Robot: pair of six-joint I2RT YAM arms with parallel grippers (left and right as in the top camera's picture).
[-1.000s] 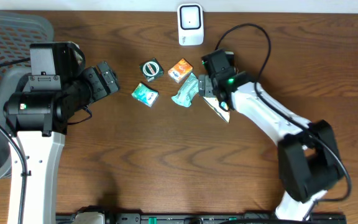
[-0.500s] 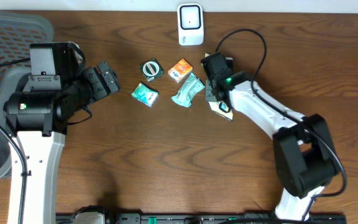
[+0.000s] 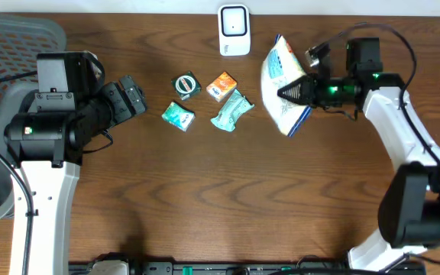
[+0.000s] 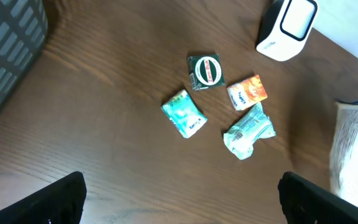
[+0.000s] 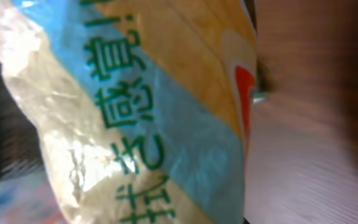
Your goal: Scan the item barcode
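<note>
The robot's right hand should go down and turn so that the white bag of wipes lies flat next to the crumpled light green packet, where the table is empty.
My right gripper (image 3: 294, 92) is shut on a white bag of wipes with blue and yellow print, held off the table to the right of the white barcode scanner (image 3: 234, 30). The bag (image 5: 135, 118) fills the right wrist view and hides the fingers there. In the left wrist view the bag's edge (image 4: 355, 149) shows at the far right and the scanner (image 4: 288, 28) stands at the top. My left gripper (image 3: 132, 95) hovers open at the left with nothing between its fingers (image 4: 61, 200).
Several small packets lie mid-table: a square dark green one (image 3: 186, 84), an orange one (image 3: 221, 85), a teal one (image 3: 178, 116) and a crumpled light green one (image 3: 231, 111). A grey mesh basket (image 3: 10, 38) sits at the far left.
My right gripper shut on the bag beside the crumpled packet, lifted it and swung right, turning the bag toward the scanner. The left arm has not moved.
</note>
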